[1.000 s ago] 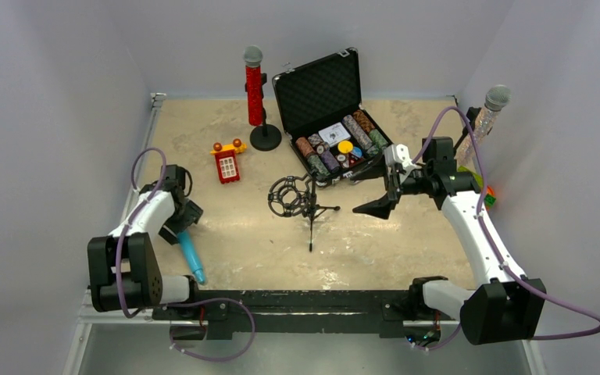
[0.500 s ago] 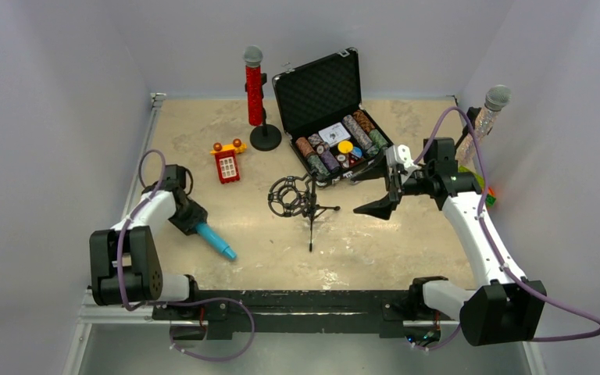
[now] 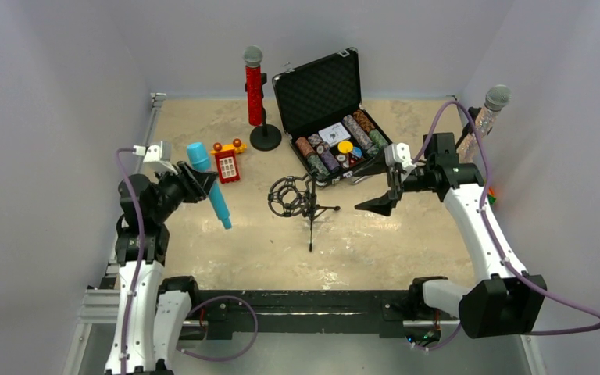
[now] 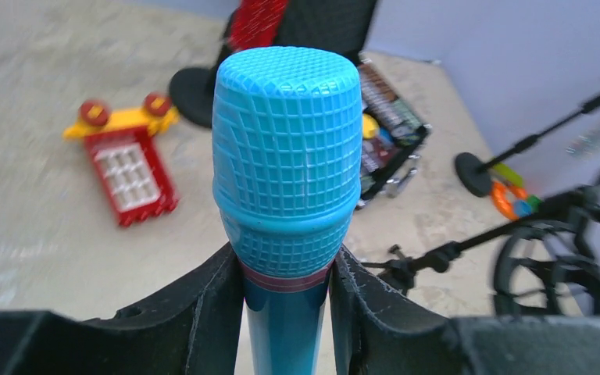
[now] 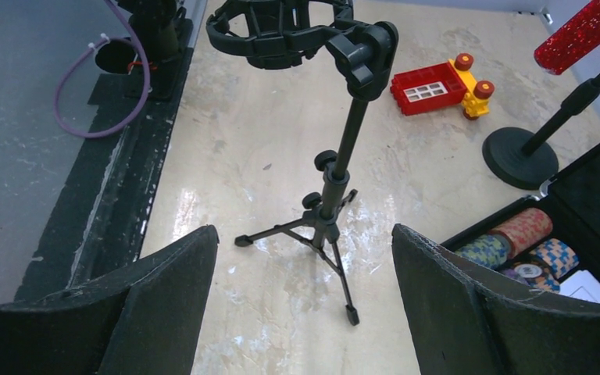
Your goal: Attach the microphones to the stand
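The stand's empty ring mount [image 3: 287, 197] [image 4: 533, 269] is to the right in the top view. My left gripper should next go up, move over it, lower the microphone into it and let go.
My left gripper [image 3: 203, 181] is shut on the light-blue microphone [image 3: 212, 189], held in the air at the left with its head up; the head fills the left wrist view [image 4: 287, 148]. An empty black tripod stand [image 3: 301, 199] with a ring mount stands at the table's middle and shows in the right wrist view [image 5: 336, 180]. My right gripper [image 3: 381, 191] is open and empty, to the right of that stand. The red glitter microphone [image 3: 254, 90] sits in a round-base stand at the back. The silver glitter microphone [image 3: 488, 117] sits in a stand at the far right.
An open black case [image 3: 324, 86] of poker chips stands behind the tripod stand. A red toy phone [image 3: 226, 162] lies at the left, just behind the blue microphone. A colourful small toy [image 3: 489, 195] lies by the right wall.
My left arm has lifted the light-blue microphone off the table and swung it from lying flat to head-up, moving up and back. The right arm has hardly moved.
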{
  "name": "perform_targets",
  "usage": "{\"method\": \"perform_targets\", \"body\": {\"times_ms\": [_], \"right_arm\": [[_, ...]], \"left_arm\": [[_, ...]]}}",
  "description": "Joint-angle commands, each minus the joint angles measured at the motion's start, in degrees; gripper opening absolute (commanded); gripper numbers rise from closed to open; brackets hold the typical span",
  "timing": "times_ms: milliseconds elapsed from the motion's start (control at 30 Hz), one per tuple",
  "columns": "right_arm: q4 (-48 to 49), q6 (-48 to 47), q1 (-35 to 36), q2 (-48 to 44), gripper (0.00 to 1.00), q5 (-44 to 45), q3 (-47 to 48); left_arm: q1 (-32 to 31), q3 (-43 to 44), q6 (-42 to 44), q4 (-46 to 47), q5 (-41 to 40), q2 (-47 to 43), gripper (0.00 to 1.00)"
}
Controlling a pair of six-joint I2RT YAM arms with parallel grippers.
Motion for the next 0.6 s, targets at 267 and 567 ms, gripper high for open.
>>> {"method": "perform_targets", "body": {"times_ms": [267,567], "right_arm": [[-19.74,-19.16,-0.08,4.66,0.85,1.36,9.35],[-16.66,-12.33,0.09,2.47,0.85,5.6,10.62]], "left_arm": [[-10.29,19.9,-7.73,39.15,27.78,1.12,0.0],[-24.12,22.9,-7.93,49.27,21.29,6.56,0.0]]}}
